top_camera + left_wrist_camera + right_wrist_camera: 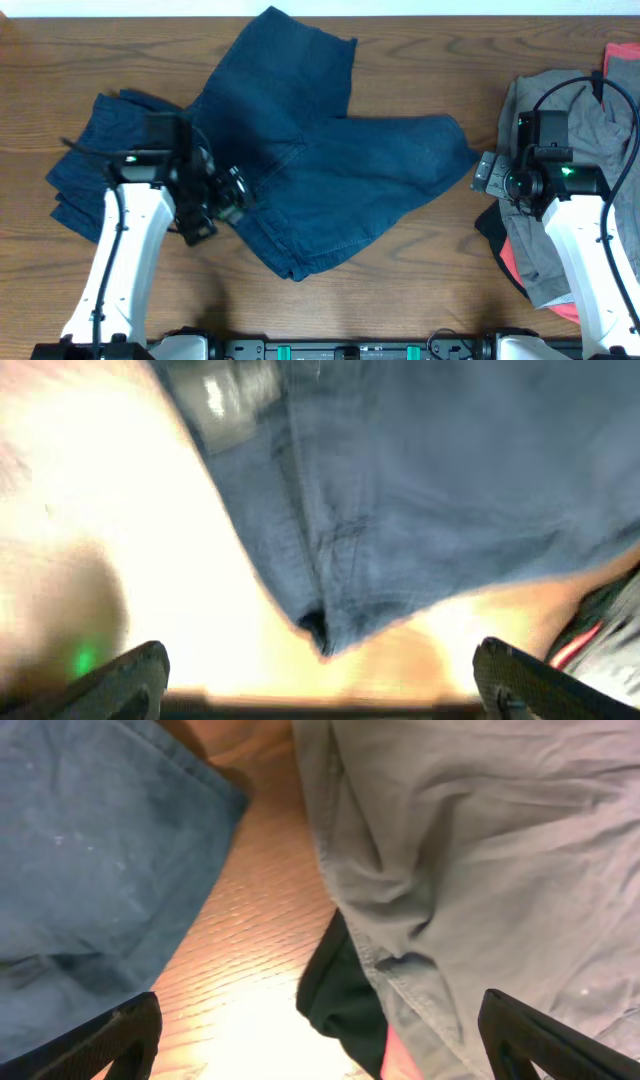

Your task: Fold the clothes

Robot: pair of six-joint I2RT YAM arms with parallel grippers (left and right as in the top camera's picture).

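I need to move my left gripper to the right in the overhead view and down onto the spread garment's near corner (294,272) (328,640) next, because that corner sticks out onto bare wood.
A dark navy garment (320,150) lies spread out in the middle of the wooden table. A second navy garment (88,165) lies neatly folded at the left, partly under my left arm. My left gripper (222,195) is open and empty, hovering at the spread garment's lower left edge. In the left wrist view a corner of that garment (420,510) lies just ahead of the wide-open fingers (320,685). My right gripper (487,172) is open and empty, between the garment's right tip and the pile. In the right wrist view the navy cloth (90,870) is at the left of the open fingers (320,1045).
A pile of other clothes sits at the right: a grey garment (585,120) (480,850) on top, a coral-red one (622,65) and a black one (340,1000) beneath. Bare wood (250,950) shows between the pile and the navy garment.
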